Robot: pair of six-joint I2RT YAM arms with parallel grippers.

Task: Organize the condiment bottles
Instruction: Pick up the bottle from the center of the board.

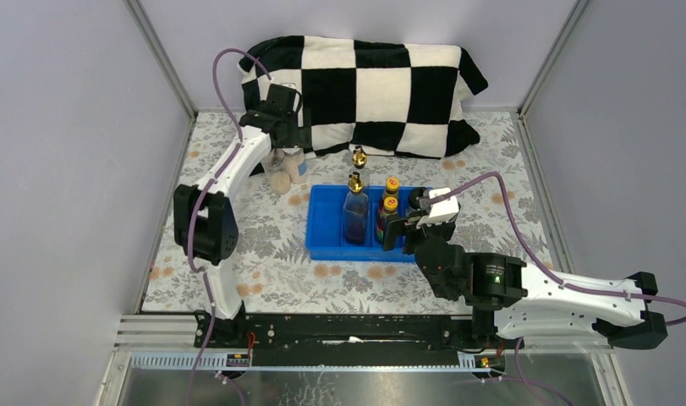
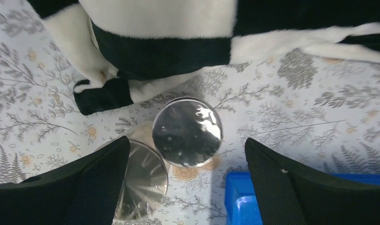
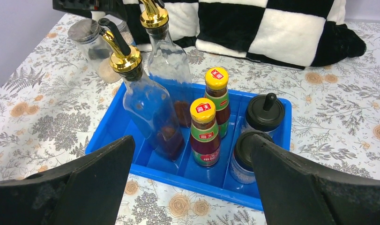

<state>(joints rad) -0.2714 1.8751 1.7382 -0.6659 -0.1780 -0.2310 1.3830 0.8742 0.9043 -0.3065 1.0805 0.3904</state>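
The grey lid of the jar nearer the tray is below my left gripper, between its open fingers, so next I need to lower my left gripper around that jar's rim and close.
Two clear grey-lidded jars point(image 1: 279, 178) point(image 1: 298, 164) stand on the floral cloth left of the blue tray point(image 1: 326, 222). My left gripper point(image 1: 285, 135) is open right above them. In the left wrist view one lid point(image 2: 187, 131) lies between its fingers and the other jar point(image 2: 142, 180) is by the left finger. The tray holds two gold-topped bottles point(image 3: 150, 110) point(image 3: 167, 61), two yellow-capped sauce bottles point(image 3: 204, 133) point(image 3: 217, 96) and two black-capped shakers point(image 3: 265, 112) point(image 3: 244, 154). My right gripper point(image 3: 190, 140) is open and empty over the tray's near right part.
A black-and-white checkered blanket point(image 1: 364, 89) lies along the back, close behind the jars. Grey walls enclose the table on the left, back and right. The right arm point(image 1: 491, 283) lies across the near right of the table.
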